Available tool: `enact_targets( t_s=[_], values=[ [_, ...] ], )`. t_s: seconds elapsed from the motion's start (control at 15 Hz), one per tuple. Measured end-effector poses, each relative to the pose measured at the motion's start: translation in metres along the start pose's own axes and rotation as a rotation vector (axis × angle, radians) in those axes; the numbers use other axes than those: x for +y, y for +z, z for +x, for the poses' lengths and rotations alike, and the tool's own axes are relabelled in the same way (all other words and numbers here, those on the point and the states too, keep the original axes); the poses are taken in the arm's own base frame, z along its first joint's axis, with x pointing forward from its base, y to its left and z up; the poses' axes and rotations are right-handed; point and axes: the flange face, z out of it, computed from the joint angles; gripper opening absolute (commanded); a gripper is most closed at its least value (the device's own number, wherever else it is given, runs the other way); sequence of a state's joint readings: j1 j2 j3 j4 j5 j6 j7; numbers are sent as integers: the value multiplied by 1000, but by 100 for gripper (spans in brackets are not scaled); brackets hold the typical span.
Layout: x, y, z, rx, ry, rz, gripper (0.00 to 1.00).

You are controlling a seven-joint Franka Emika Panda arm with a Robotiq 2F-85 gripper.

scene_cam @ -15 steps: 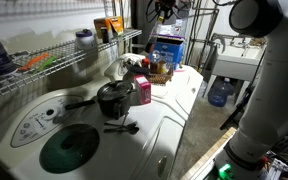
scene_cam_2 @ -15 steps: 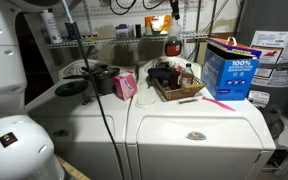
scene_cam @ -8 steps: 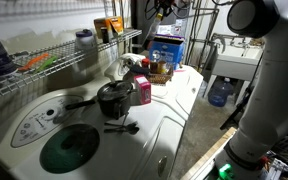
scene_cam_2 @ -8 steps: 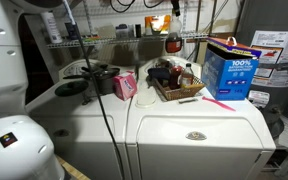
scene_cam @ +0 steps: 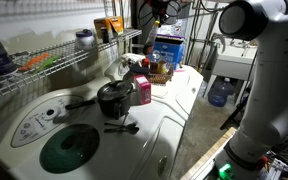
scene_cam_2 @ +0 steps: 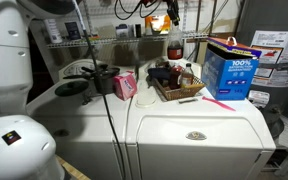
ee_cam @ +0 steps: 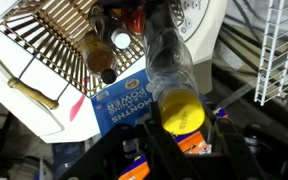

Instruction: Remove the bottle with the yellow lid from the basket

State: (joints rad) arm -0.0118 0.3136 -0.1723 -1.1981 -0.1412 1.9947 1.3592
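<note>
My gripper moves toward the blue box next, lowers the bottle and releases it on the white strip between basket point(scene_cam_2: 180, 92) and blue box below. That strip is clear of other bottles.
My gripper point(ee_cam: 180, 128) is shut on the bottle with the yellow lid point(ee_cam: 181, 110), with the cap between the dark fingers and the dark body point(ee_cam: 162, 55) pointing away. In an exterior view the bottle point(scene_cam_2: 174, 46) hangs under the gripper point(scene_cam_2: 170, 22), well above the brown wicker basket point(scene_cam_2: 180, 92). The basket also shows in the wrist view point(ee_cam: 56, 38) and small in an exterior view point(scene_cam: 159, 74). The gripper point(scene_cam: 152, 10) sits high near the top edge there. Other small bottles point(ee_cam: 120, 40) remain in the basket.
A blue detergent box point(scene_cam_2: 229, 68) stands beside the basket. A maroon-pink carton point(scene_cam_2: 125, 85) and a steel pot point(scene_cam: 114, 98) sit on the washer top. A long wire shelf rack point(scene_cam: 44, 62) runs along the wall. A pink-handled tool point(scene_cam_2: 217, 102) lies near the box.
The arm has swung a little and the gripper has shifted slightly sideways with the bottle, still held high above the basket.
</note>
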Motion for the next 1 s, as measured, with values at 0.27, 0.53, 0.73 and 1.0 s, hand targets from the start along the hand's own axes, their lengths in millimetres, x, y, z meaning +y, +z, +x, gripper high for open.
enact_targets(
  t_s=[0.27, 0.53, 0.73, 1.0],
  values=[
    [-7, 1, -14, 6, 183, -91, 15],
    [-8, 0, -1, 36, 360, -167, 15],
    [-9, 14, 12, 68, 495, -197, 15],
    [-15, 37, 22, 103, 669, -193, 15]
  ],
)
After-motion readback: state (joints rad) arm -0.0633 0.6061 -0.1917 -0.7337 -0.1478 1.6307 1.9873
